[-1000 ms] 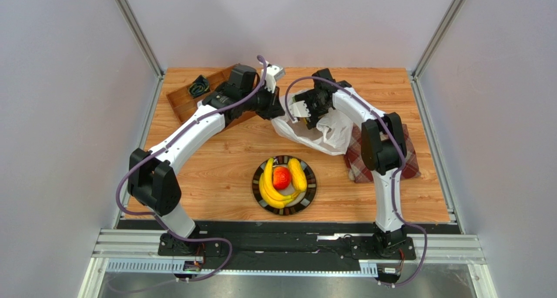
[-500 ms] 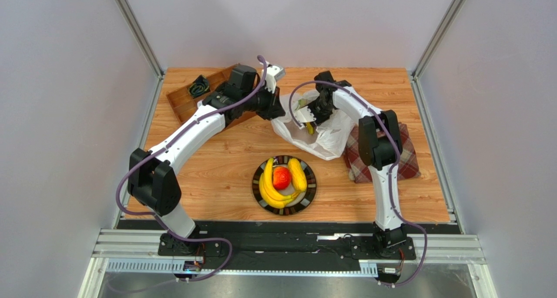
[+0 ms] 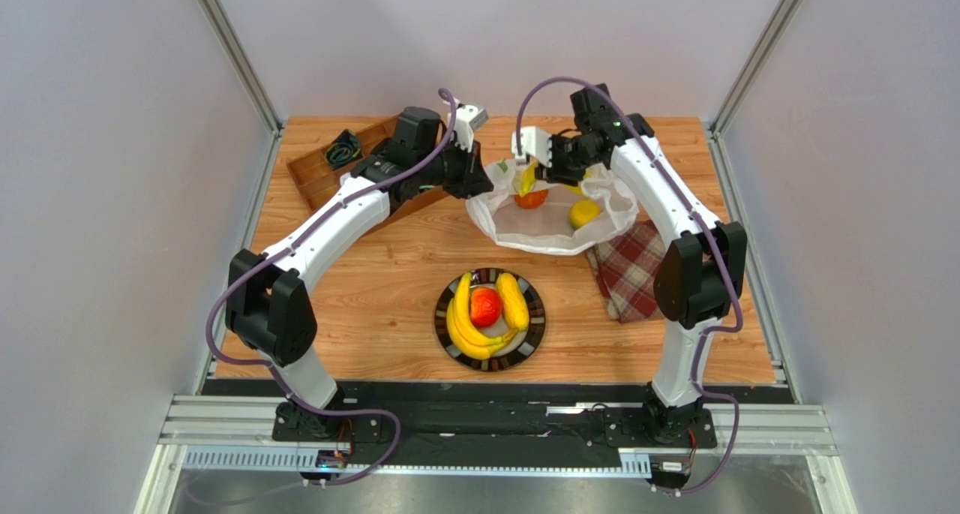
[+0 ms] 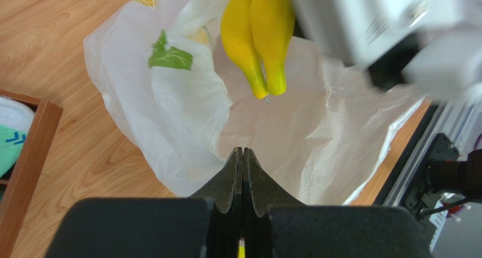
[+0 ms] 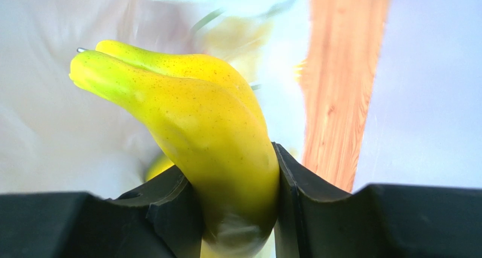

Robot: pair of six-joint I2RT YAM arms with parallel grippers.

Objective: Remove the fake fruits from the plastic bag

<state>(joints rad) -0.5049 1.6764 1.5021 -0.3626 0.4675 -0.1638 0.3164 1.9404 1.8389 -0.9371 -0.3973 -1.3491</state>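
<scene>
I will next carry the banana bunch with my right gripper back past the bag's rim and down, and release it on the plate's far edge, because fruits already lie there.
The white plastic bag lies open at the back of the table. My left gripper is shut on its left rim; in the left wrist view the closed fingertips pinch the thin plastic bag. My right gripper hangs over the bag's mouth, shut on a yellow banana bunch. In the right wrist view the bananas are clamped between the right gripper's fingers. An orange fruit and a yellow round fruit lie inside the bag.
A dark plate near the front holds bananas and a red apple-like fruit. A red plaid cloth lies right of the bag. A wooden tray with a small green item sits at the back left.
My right gripper dipped into the bag, shut on the banana bunch and rose with it toward the back. The bag's mouth spread wider, showing two fruits inside. The left gripper kept its hold.
</scene>
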